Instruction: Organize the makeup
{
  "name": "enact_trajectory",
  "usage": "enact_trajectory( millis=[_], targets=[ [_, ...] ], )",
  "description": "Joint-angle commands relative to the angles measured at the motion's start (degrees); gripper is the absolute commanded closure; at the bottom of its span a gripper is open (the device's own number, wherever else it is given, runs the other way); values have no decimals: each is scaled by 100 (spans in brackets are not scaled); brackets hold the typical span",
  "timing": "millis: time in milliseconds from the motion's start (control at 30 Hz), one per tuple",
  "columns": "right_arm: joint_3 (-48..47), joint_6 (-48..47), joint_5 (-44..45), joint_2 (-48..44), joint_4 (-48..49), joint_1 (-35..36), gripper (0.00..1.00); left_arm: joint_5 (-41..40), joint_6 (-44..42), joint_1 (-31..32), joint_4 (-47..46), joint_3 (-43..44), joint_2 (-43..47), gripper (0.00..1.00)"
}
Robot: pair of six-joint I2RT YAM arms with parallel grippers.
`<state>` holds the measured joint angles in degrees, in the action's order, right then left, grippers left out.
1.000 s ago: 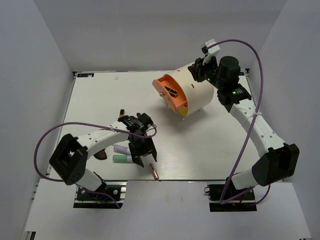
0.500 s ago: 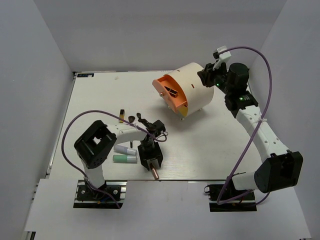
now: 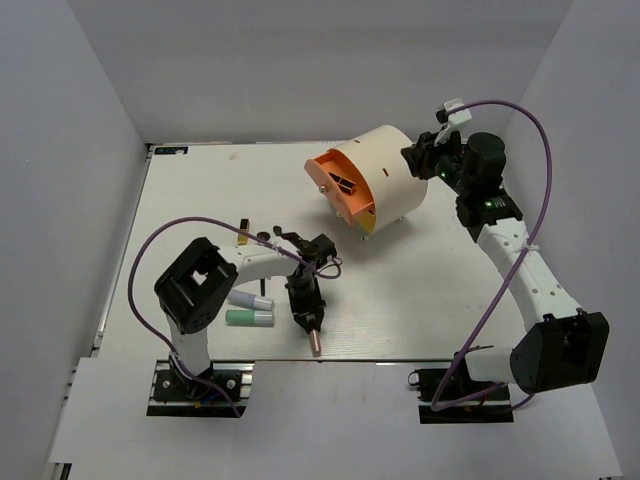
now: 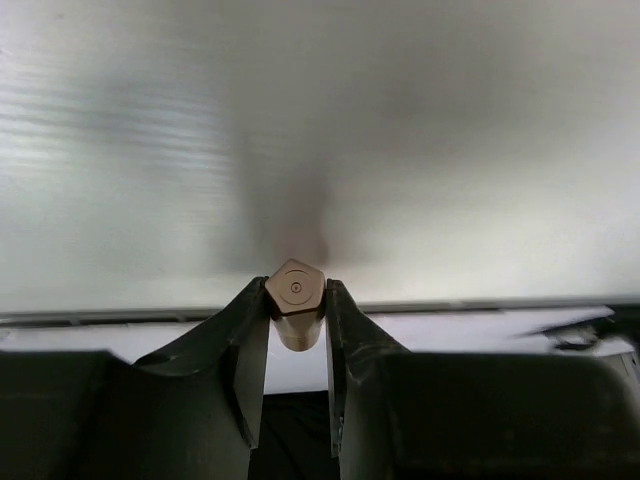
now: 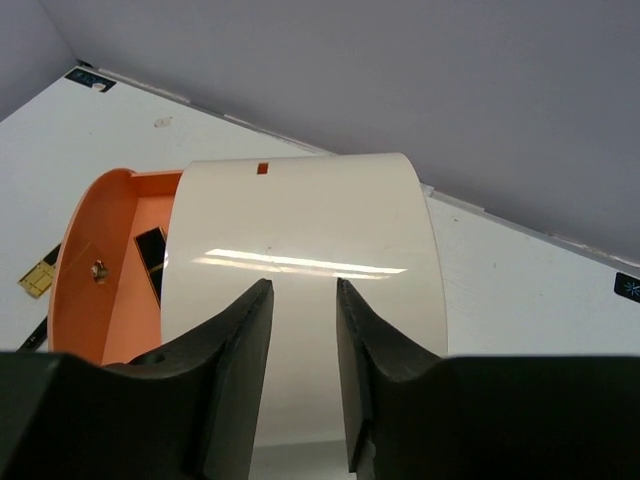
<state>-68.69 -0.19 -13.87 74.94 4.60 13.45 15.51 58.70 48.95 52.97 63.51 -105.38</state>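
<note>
The drum's orange section is open around the dark case, so my left gripper should next raise the lipstick and turn it outward over that opening.
My left gripper (image 3: 310, 325) is shut on the copper-pink lipstick tube (image 3: 315, 343) at the table's front edge. In the left wrist view the tube (image 4: 294, 325) sits pinched between the fingertips of that gripper (image 4: 297, 288). A lavender tube (image 3: 250, 299) and a mint green tube (image 3: 250, 318) lie just left of it. A small gold-black case (image 3: 241, 231) lies behind the left arm. My right gripper (image 3: 418, 158) is open and empty, just right of the cream drum (image 3: 390, 180); it (image 5: 302, 285) faces the drum's side (image 5: 300, 350). I cannot make out the brushes.
The drum lies on its side with its orange face (image 3: 338, 195) turned to the left, and a dark case (image 3: 343, 184) sits inside it. The table's front edge (image 3: 400, 360) runs right by the lipstick. Grey walls stand close on three sides.
My left gripper swung in over the lipstick tube near the front edge and closed on it. My right gripper drew back a little to the right, away from the drum.
</note>
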Motion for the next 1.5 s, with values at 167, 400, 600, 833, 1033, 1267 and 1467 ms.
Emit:
enact_trajectory(
  millis=[167, 400, 600, 833, 1033, 1267, 1467],
  targets=[
    [276, 45, -204, -304, 225, -185, 46, -609, -595, -158, 99, 2541, 642, 99],
    [584, 45, -169, -559, 296, -360, 66, -487, -1062, -386, 179, 5021, -165, 100],
    [742, -236, -160, -761, 357, -431, 66, 66, -1036, -685, -226, 5260, -123, 100],
    [953, -219, -186, -753, 507, -458, 66, -873, -1132, -1028, -840, 5321, 185, 100],
    [989, -289, -186, -761, 515, -475, 66, -1928, -1158, -1344, -1333, 5383, 167, 100],
    [1094, -236, -160, -831, 515, -501, 66, -2034, -1264, -1520, -1360, 5453, -87, 100],
    [1138, -227, -134, -858, 515, -493, 65, -1868, -1212, -1520, -1473, 5444, -281, 97]
  ],
)
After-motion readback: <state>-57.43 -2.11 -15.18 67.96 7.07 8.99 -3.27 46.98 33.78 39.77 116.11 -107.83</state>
